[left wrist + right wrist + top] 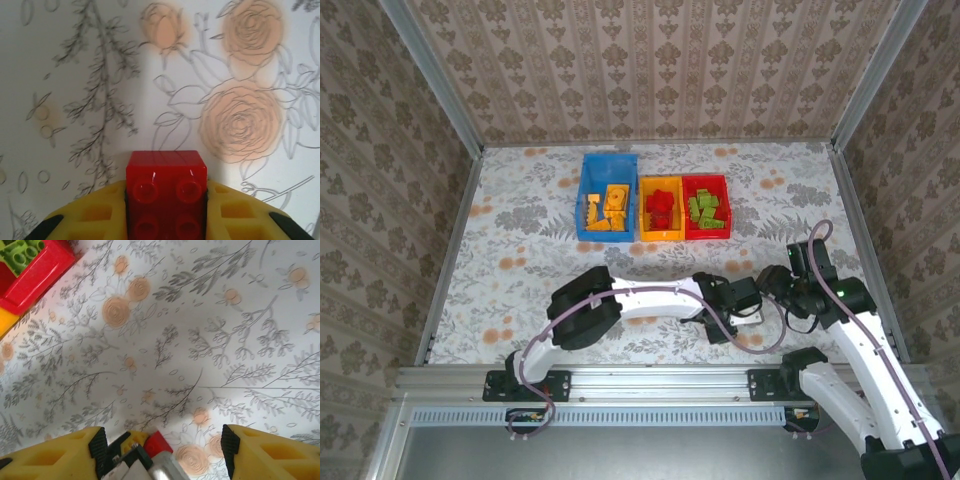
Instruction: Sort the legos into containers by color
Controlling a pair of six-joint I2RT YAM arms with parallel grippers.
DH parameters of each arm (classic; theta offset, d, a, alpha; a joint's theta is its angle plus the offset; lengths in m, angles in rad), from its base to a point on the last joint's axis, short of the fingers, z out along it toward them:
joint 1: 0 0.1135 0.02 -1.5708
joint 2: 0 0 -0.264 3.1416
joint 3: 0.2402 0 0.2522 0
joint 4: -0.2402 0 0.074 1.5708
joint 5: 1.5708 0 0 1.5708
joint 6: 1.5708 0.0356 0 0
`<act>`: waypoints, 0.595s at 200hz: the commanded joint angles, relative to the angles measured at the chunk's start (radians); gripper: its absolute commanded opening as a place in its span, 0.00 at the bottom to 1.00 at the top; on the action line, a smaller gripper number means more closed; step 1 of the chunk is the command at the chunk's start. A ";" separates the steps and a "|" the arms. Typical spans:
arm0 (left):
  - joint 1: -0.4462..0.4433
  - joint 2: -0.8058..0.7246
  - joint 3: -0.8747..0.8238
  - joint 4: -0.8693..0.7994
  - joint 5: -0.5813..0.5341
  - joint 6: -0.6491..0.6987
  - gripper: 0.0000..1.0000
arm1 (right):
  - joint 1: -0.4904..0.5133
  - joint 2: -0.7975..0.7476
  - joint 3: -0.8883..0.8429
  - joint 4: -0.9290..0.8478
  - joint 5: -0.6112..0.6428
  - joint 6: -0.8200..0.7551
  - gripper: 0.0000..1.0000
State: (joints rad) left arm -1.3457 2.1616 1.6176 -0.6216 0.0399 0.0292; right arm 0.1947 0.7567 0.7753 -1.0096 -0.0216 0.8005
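Note:
I will next lift my left gripper outward over the yellow-orange bin to let go of the red brick, because that bin holds red legos and stands outward of my gripper.
My left gripper is shut on a red brick, studs facing the camera, low over the flowered table. In the top view the left arm reaches far right, its gripper close beside my right gripper. My right gripper is open, and between its yellow fingers I see the tip of the left gripper with the red brick. At the back stand the blue bin with yellow legos, the yellow-orange bin with red legos, and the red bin with green legos.
Metal frame rails edge the table on the left and right. A corner of the red bin, green pieces inside, sits at the upper left of the right wrist view. Bare flowered tablecloth lies left of the arms.

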 commanded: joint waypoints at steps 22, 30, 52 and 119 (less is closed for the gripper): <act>0.138 -0.206 -0.178 0.106 -0.099 -0.160 0.21 | 0.021 0.019 0.044 0.078 -0.399 -0.134 0.64; 0.166 -0.243 -0.206 0.110 -0.100 -0.173 0.21 | 0.021 0.015 0.038 0.146 -0.475 -0.141 0.64; 0.244 -0.322 -0.251 0.112 -0.103 -0.189 0.21 | 0.024 0.022 0.028 0.304 -0.613 -0.135 0.64; 0.494 -0.338 -0.067 0.093 -0.097 -0.250 0.21 | 0.062 0.164 0.109 0.548 -0.413 -0.267 0.67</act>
State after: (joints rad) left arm -0.9043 1.8053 1.4490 -0.5339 -0.0410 -0.1658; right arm 0.2367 0.8776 0.8253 -0.6136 -0.5350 0.6151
